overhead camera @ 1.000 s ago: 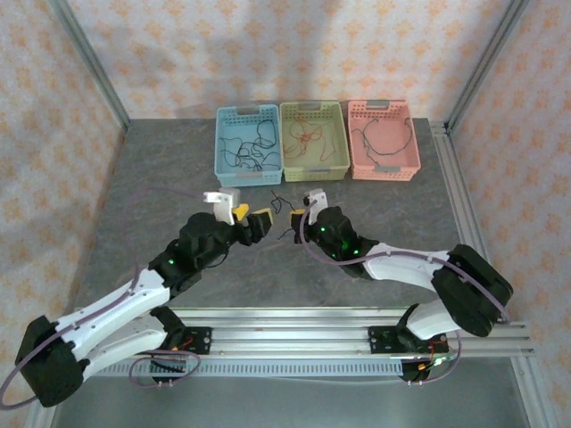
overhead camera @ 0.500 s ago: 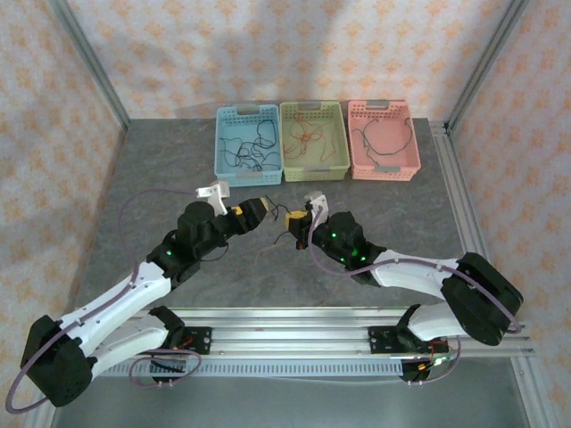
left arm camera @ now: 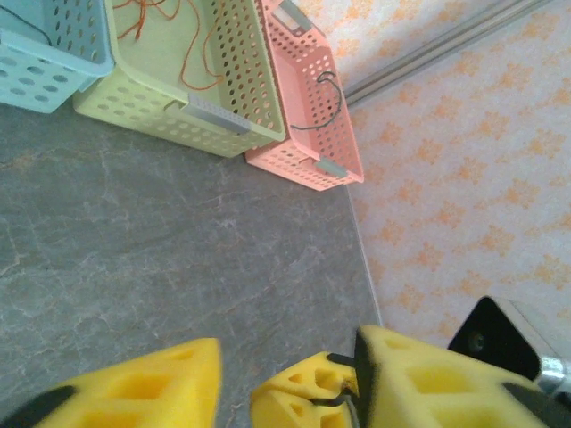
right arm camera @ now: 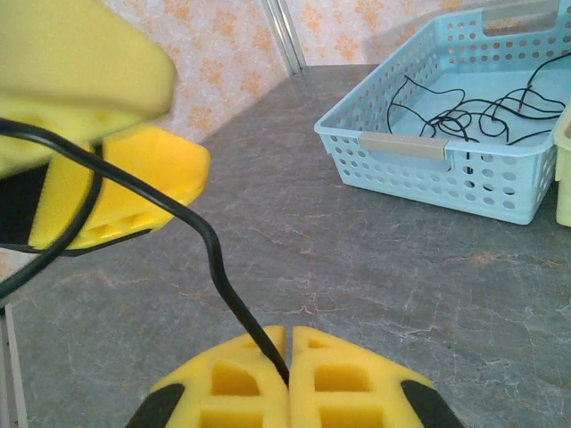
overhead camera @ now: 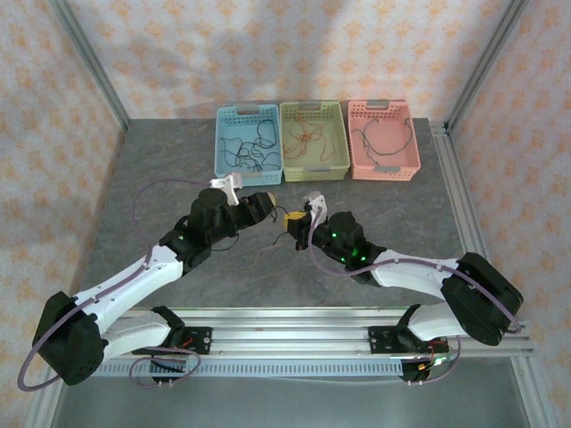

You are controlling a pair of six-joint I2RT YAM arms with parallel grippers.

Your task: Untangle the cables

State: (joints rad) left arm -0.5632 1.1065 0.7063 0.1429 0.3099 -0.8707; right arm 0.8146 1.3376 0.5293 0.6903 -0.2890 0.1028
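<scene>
Next I need to carry the black cable in my right gripper outward from the table's middle over the blue basket to release it, since black cables already lie there.
My right gripper is shut on one end of a black cable near the middle of the table. The cable rises to the left and passes between the yellow fingers of my left gripper. In the left wrist view, my left gripper stands partly open. The right gripper's yellow tips and the cable show through its gap, beyond the fingers. More cables lie in the baskets: black ones, red-orange ones and a dark one.
Three baskets stand in a row at the back: blue, green and pink. Metal frame rails run along the right edge and the front. Patterned walls surround the table.
My left gripper has swung slightly toward the back and stands just short of the right gripper's tips, and its jaws have narrowed. The right gripper rose slightly a second ago, then held still, shut on the cable.
</scene>
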